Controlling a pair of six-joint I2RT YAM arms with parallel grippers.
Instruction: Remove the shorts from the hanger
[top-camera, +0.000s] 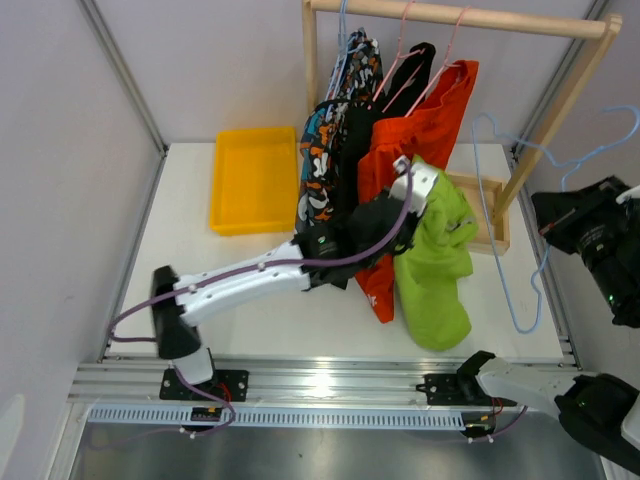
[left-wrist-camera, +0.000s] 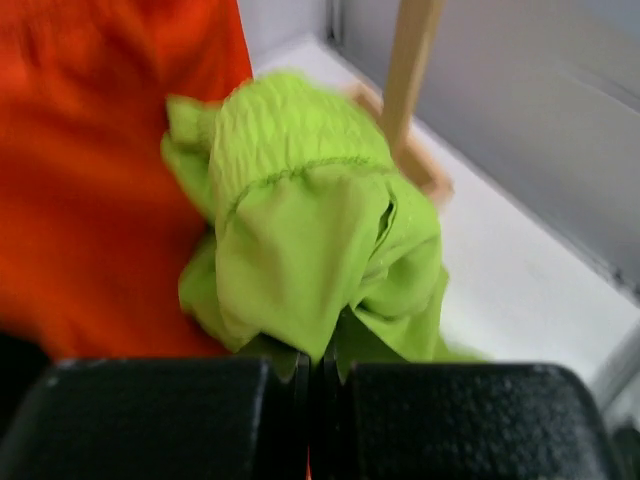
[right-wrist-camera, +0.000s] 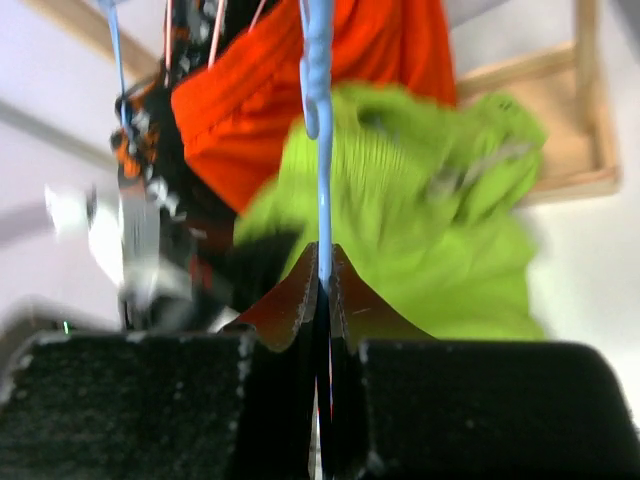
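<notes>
The emptied blue hanger goes outward in my right gripper next, hooks on the bare end of the rack's top bar (top-camera: 563, 24) and is released, since that end lies outward of the gripper.
The lime green shorts (top-camera: 440, 265) hang from my left gripper, bunched, with their lower end on the table. My left gripper (top-camera: 415, 188) is shut on their upper edge; in the left wrist view the gripper (left-wrist-camera: 322, 355) pinches a fold of the green fabric (left-wrist-camera: 300, 250). My right gripper (top-camera: 545, 212) is shut on the thin blue wire hanger (top-camera: 535, 265), which runs up between its fingers (right-wrist-camera: 322, 262) in the right wrist view (right-wrist-camera: 318, 90). The orange-red shorts (top-camera: 425, 120), the black shorts (top-camera: 412, 68) and patterned shorts (top-camera: 325, 150) hang on the rack.
A wooden rack (top-camera: 460, 14) with a slanted post and a base frame (top-camera: 488, 215) stands at the back right. A yellow tray (top-camera: 255, 180) lies at the back left. Pink and blue hangers (top-camera: 405, 40) hold the hanging shorts.
</notes>
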